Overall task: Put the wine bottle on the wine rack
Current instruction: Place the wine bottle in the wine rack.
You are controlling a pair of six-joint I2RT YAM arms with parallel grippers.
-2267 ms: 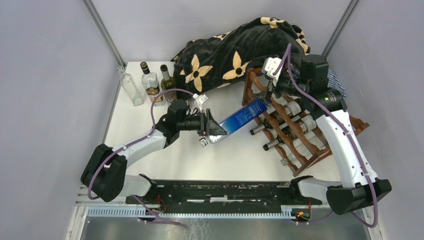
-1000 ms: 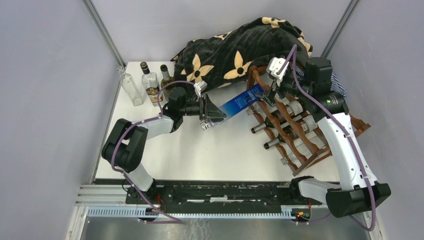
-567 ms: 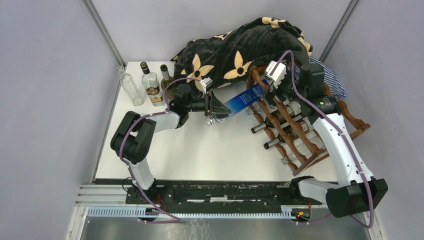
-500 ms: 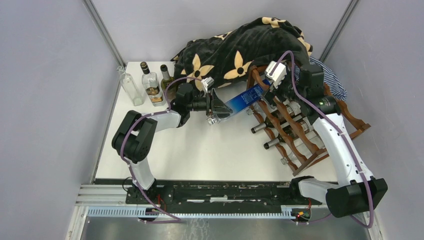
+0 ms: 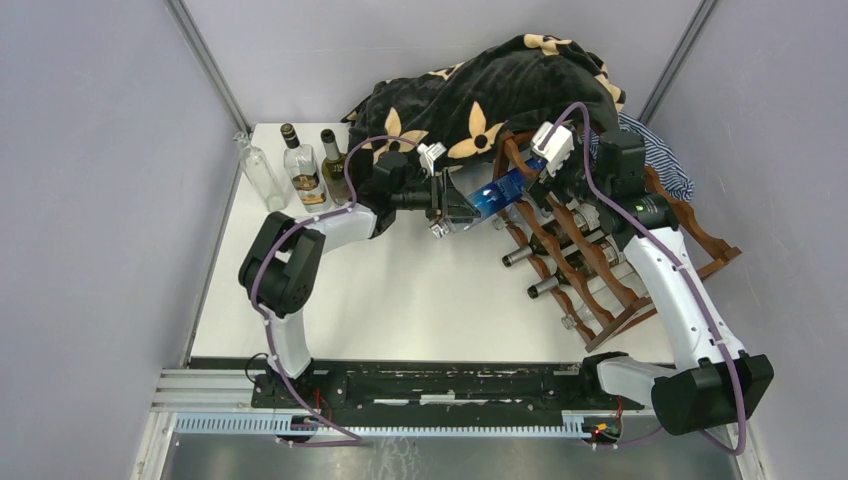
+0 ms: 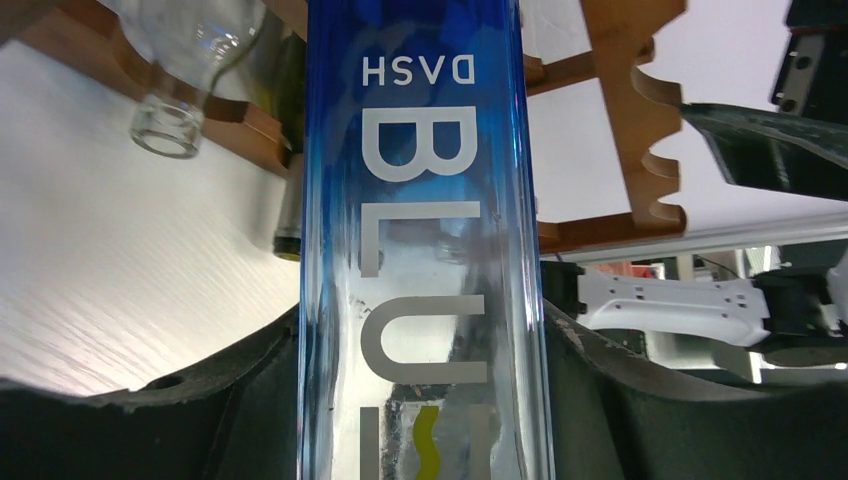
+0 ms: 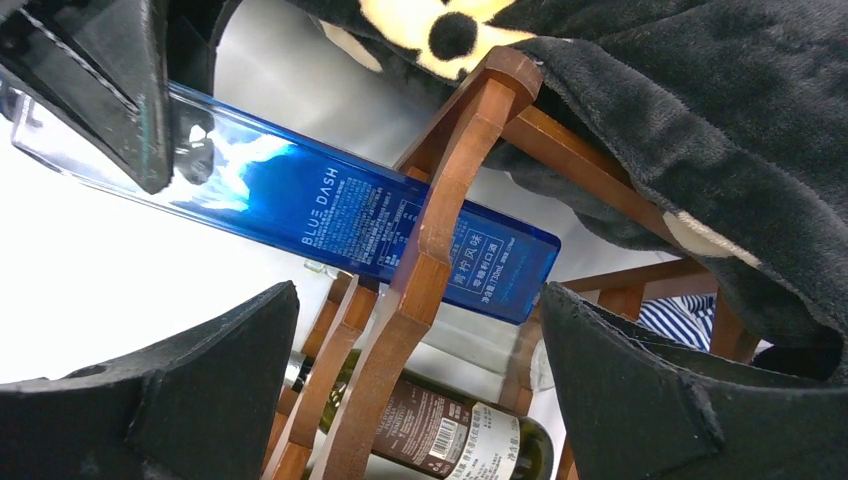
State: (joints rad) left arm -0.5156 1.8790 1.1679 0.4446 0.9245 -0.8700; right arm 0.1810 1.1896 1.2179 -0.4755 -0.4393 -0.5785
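The bottle's neck half is sticking out, so next I need to push my left gripper to the right in the top view and slide the bottle deeper into the rack, under its top shelf (image 5: 524,170).
The wine bottle (image 5: 497,192) is a square blue glass one marked BLUE DASH. My left gripper (image 5: 447,205) is shut on its neck end and holds it level. Its base end lies through the top tier of the dark reddish-brown wine rack (image 5: 600,270), behind a scalloped rail. The left wrist view shows the bottle (image 6: 420,200) clamped in my left gripper (image 6: 425,400), with the rack (image 6: 620,110) ahead. My right gripper (image 5: 542,192) is open beside the rack top. In the right wrist view it (image 7: 415,310) straddles a rail of the rack (image 7: 440,220) just below the bottle (image 7: 330,210).
A black blanket with tan flowers (image 5: 470,90) drapes over the rack's back. Three upright bottles (image 5: 300,170) stand at the back left. Several bottles (image 5: 565,250) lie in the rack's lower tiers. A striped cloth (image 5: 665,160) lies behind the rack.
My left gripper has carried the blue bottle right and back, and its base end has slid further into the rack's top tier. My right gripper has stayed open near the rack top.
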